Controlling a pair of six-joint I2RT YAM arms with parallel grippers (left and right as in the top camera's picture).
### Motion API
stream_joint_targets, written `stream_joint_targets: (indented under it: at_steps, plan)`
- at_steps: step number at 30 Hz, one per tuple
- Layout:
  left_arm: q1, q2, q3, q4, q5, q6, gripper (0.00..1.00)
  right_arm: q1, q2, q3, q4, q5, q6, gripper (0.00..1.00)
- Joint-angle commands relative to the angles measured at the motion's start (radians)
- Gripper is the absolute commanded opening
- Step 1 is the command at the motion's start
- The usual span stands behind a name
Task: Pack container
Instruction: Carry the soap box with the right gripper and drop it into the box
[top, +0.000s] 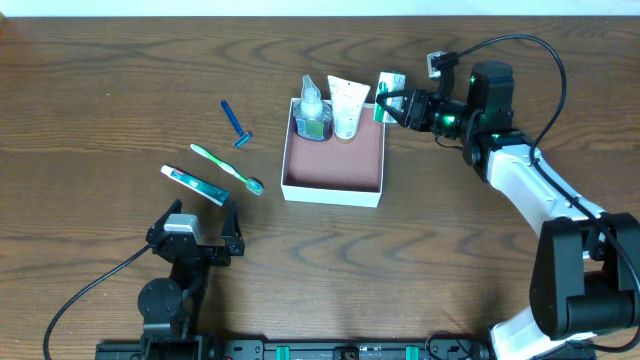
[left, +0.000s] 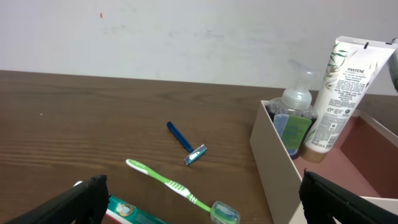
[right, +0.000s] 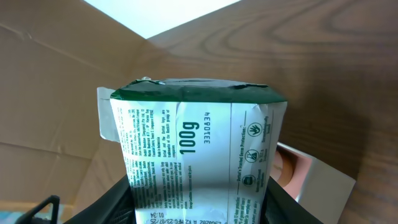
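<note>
My right gripper lowers slightly back toward the white tube next, over the container's far corner (top: 374, 116) (right: 308, 163).
The container (top: 333, 186), a shallow white box with a reddish-brown floor, sits mid-table. A clear bottle (top: 312, 112) and a white tube (top: 347, 108) stand along its far wall. My right gripper (top: 399, 104) is shut on a green-and-white packet (top: 391, 83), held just beyond the container's far right corner. In the right wrist view the packet (right: 199, 143) fills the space between the fingers, and a corner of the container (right: 320, 183) shows to the right of it. My left gripper (top: 196, 236) rests open near the front left, with nothing between its fingers.
A green toothbrush (top: 227, 168), a blue razor (top: 236, 124) and a toothpaste tube (top: 195, 185) lie on the wood left of the container. In the left wrist view the toothbrush (left: 180, 190) and razor (left: 186, 144) lie ahead, with the container wall (left: 273, 158) to the right.
</note>
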Motion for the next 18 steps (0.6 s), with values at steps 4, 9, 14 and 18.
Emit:
stream_joint_targets:
  at_steps: [4,9,14,18]
  plan:
    - [-0.003,0.000,-0.018,-0.034,0.014,-0.001,0.98,0.016,0.005,0.012,0.021,-0.013,0.131,0.18]
    - [-0.003,0.000,-0.018,-0.034,0.014,-0.001,0.98,0.035,0.005,0.009,0.028,0.018,0.195,0.18]
    - [-0.003,0.000,-0.018,-0.034,0.014,-0.001,0.98,0.055,0.006,0.006,0.028,0.057,0.227,0.22]
    - [-0.003,0.000,-0.018,-0.034,0.014,-0.001,0.98,0.057,0.006,0.002,0.028,0.067,0.248,0.22]
